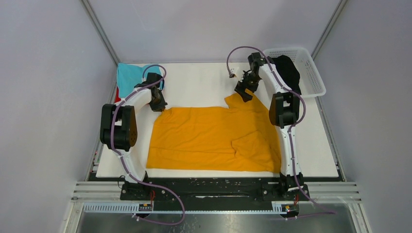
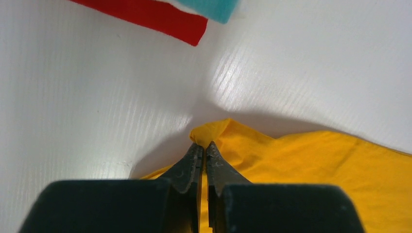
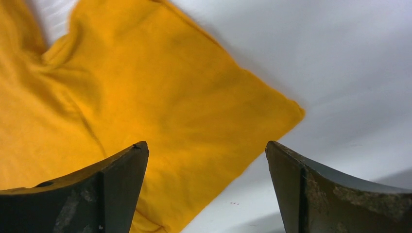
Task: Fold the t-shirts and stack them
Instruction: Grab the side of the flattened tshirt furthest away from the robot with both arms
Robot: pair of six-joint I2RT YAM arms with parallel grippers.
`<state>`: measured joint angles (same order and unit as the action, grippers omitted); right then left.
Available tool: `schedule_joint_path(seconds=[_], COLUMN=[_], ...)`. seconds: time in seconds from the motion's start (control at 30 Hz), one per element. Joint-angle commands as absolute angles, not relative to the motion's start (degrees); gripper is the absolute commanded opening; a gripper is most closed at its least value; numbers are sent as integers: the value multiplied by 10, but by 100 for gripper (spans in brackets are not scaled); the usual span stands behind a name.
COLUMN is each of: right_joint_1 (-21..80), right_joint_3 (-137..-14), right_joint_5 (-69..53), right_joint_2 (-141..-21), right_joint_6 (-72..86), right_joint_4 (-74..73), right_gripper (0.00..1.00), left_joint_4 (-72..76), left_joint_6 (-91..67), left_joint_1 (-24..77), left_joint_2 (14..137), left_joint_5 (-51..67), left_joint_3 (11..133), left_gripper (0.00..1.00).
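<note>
The shirt sleeve's far corner (image 3: 297, 113) is off-center toward the right in the right wrist view, so my right gripper will move outward next, turn and go down onto that corner.
The mustard-orange t-shirt (image 1: 214, 138) lies spread flat across the white table (image 1: 194, 82). My left gripper (image 1: 158, 103) is shut on its far left corner (image 2: 214, 133), pinching a small fold of cloth. My right gripper (image 1: 244, 91) is open just above the shirt's far right sleeve (image 3: 160, 97), holding nothing. A teal t-shirt (image 1: 130, 77) lies folded at the far left, with a red t-shirt (image 1: 117, 97) showing under its edge; both appear in the left wrist view, teal (image 2: 214, 8) and red (image 2: 155, 17). A black t-shirt (image 1: 287, 70) lies in the basket. The white t-shirt shows only as an edge between the teal and red ones.
A white plastic lattice basket (image 1: 311, 73) stands at the far right corner of the table. Grey enclosure walls and metal posts surround the table. Bare white table surface shows beyond the orange shirt (image 2: 301, 63).
</note>
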<state>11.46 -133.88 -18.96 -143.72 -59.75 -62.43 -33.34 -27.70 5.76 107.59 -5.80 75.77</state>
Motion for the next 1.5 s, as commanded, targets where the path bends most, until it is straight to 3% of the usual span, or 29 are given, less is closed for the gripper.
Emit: schedule_joint_path(seconds=[0.0, 0.2, 0.3, 0.47, 0.77, 0.97, 1.1, 1.13, 1.47], right_joint_1=[117, 118, 127, 122, 104, 105, 106, 107, 151], right_joint_3=[-1338, -1403, -1344, -1390, -1435, -1396, -1453, -1462, -1385], right_joint_5=[-123, -88, -17, 48, -62, -46, -72, -73, -72], right_joint_2=[-1445, -1459, -1429, -1426, -1457, -1479, -1521, -1528, -1484], right_joint_6=[-455, -178, -162, -98, 140, 199, 216, 216, 171], right_joint_4=[-522, -455, -425, -466, -458, -461, -500, -514, -566], right_gripper=[99, 100, 98, 98, 98, 98, 98, 95, 100], left_joint_4=[-322, -322, -322, -314, -315, -305, -304, -303, -300], left_joint_6=[-293, -297, -296, -298, -296, -296, -296, -297, -299], left_joint_1=[63, 70, 73, 74, 75, 75, 75, 75, 74], left_joint_2=[1029, 1026, 1025, 1023, 1027, 1018, 1014, 1012, 1002], left_joint_5=[-59, -59, -58, -57, -61, -54, -49, -49, -41], left_joint_3=[749, 752, 753, 749, 752, 745, 741, 739, 731], left_gripper=[0, 0, 0, 0, 0, 0, 0, 0, 0])
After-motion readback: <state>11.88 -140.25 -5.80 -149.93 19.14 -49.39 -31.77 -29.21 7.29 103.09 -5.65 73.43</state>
